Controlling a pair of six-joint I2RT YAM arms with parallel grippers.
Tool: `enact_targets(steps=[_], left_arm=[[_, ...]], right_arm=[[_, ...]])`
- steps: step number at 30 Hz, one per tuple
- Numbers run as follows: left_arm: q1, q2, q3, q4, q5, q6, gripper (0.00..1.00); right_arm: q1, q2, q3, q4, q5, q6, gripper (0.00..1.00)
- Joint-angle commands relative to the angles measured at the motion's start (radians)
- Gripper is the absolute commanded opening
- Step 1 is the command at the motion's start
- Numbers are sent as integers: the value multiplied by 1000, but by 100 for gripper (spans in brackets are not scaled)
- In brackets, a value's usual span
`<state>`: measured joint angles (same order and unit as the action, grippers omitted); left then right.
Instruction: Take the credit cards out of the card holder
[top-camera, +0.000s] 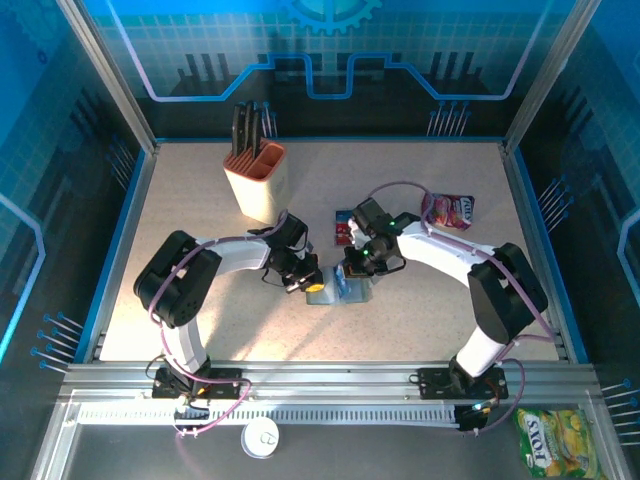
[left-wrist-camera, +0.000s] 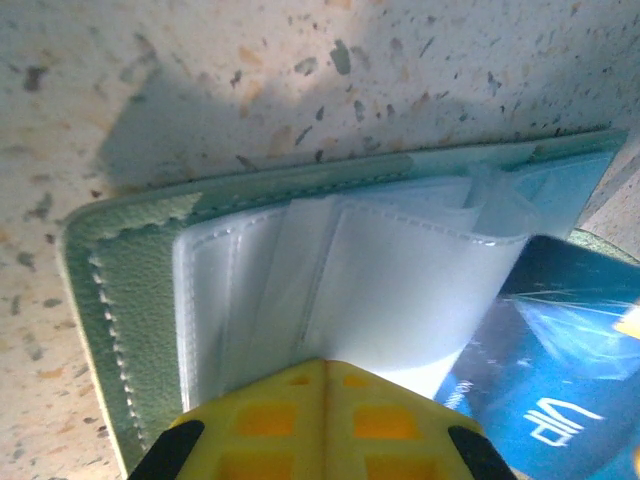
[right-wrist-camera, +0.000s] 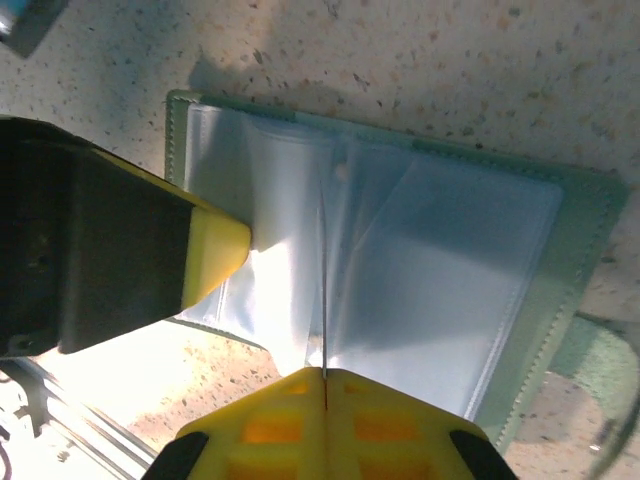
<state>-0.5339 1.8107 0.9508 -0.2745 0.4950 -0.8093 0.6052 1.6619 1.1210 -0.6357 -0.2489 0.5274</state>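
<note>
I need to lift my right gripper from the sleeves first, to get the held card outward to the blue card past the red one.
The card holder (top-camera: 320, 296) lies open on the table between both grippers, grey-green with clear plastic sleeves (left-wrist-camera: 400, 280). My left gripper (left-wrist-camera: 325, 365) is shut, its yellow tips pressed onto the sleeves near the holder's (left-wrist-camera: 130, 300) stitched edge. The right wrist view shows that same left gripper (right-wrist-camera: 215, 245) bearing on the sleeves. My right gripper (right-wrist-camera: 325, 375) is shut on a thin flat card seen edge-on over the holder (right-wrist-camera: 570, 250). It looks like the blue credit card (left-wrist-camera: 560, 400), printed "VIP". Two more cards (top-camera: 345, 228), red and blue, lie on the table behind.
A beige knife block (top-camera: 257, 180) stands at the back left. A pink-red snack packet (top-camera: 448, 210) lies at the back right beside the right arm. A white lid (top-camera: 261, 438) and a green packet (top-camera: 558, 440) sit off the table's front.
</note>
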Motion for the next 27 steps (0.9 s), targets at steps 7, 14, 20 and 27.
enact_targets(steps=[7,14,20,27], left_arm=[[21,-64,-37,-75,-35,22,0],[32,-94,-35,-89,-35,24,0],[34,-115,-33,-91,-29,34,0],[46,-135,-20,-120,-47,47,2]], right_arm=[[-32,-21,157,-199,137,-463,0],[-65,63,306,-324,223,-830,0],[-104,118,418,-392,211,-1114,0],[-171,260,624,-539,189,-1319,0]])
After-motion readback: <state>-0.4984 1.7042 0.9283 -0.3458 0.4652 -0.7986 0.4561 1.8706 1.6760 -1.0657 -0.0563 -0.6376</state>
